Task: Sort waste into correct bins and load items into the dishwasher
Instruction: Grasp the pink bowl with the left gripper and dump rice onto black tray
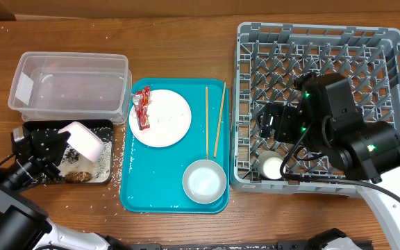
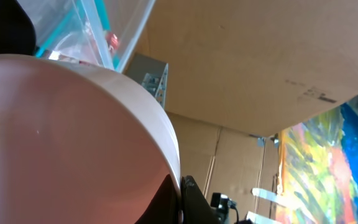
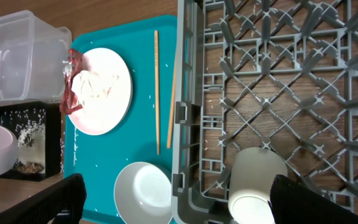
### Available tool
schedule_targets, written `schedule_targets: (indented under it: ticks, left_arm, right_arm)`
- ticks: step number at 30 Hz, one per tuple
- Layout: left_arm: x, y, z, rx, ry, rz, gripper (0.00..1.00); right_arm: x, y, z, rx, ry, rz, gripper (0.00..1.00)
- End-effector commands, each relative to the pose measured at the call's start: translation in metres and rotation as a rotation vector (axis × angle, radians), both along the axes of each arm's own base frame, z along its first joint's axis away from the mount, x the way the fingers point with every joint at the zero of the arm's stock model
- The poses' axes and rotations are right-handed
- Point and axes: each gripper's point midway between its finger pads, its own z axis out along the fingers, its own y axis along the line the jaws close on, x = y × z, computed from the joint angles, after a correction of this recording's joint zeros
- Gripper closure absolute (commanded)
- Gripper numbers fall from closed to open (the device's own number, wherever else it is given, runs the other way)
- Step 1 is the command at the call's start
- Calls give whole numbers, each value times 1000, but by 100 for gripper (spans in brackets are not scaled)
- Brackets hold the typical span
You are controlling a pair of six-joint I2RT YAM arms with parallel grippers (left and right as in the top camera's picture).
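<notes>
The left gripper next needs to turn the pink bowl (image 1: 83, 139) upright. Then it needs to lower it onto the teal tray beside the white bowl (image 1: 203, 180), where the near corner of the teal tray is empty.
My left gripper (image 1: 51, 149) is shut on the rim of the pink bowl (image 1: 83, 139) and holds it tilted over the black tray (image 1: 30, 129). The tray holds rice grains (image 1: 106, 165) and a brown food scrap (image 1: 78, 176). In the left wrist view the bowl (image 2: 67, 143) fills the lower left of the frame, with its rim between my fingers (image 2: 180, 196). The plate (image 1: 165, 121) carries the red wrapper (image 1: 142, 110) on the teal tray (image 1: 144, 194), beside two chopsticks (image 1: 207, 121) and the white bowl (image 1: 203, 180). My right gripper (image 1: 273, 123) is open and empty above the grey dish rack (image 1: 318, 42). The white cup (image 1: 273, 167) lies in the rack. I see a crumpled white napkin on the plate.
The clear tub (image 1: 68, 87) stands behind the black tray. Rice grains are scattered on the table between the black tray and the teal tray. The right wrist view shows the rack wall (image 3: 188, 112), the cup (image 3: 257, 183), the white bowl (image 3: 143, 193) and the plate (image 3: 101, 93).
</notes>
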Motion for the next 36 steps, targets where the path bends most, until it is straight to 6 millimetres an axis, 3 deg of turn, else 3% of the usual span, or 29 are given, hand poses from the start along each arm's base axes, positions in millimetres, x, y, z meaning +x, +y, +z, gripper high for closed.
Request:
schedule_targets:
  ticks: [1,9,16,21,25,30,32,36]
  left_arm:
    - [4,6,7,98,-113,12,96]
    - [-1,-1,10,176,-137,-41,96]
    - [-11,-51,45,496,-224,-289,96]
    - [-11,-78,32,801,66,-409,96]
    - [-13,-120,33,1054,154,-468,96]
    - [-37,-157,4,1320,352,-529,96]
    - [-49,-177,-15,1353,385,-583,96]
    - [-71,-198,-58,1374,495,-617,96]
  right_arm:
    - [1,1,6,11,-19,-1,4]
    - [1,1,6,11,-19,-1,3]
    - [1,1,6,11,-20,0,4]
    - [2,1,7,12,-23,0,3]
    - [3,2,8,15,-29,-1,3]
    - [4,3,9,18,-35,0,2]
    - [4,2,9,17,-34,-1,2]
    - [3,2,8,16,-33,0,1]
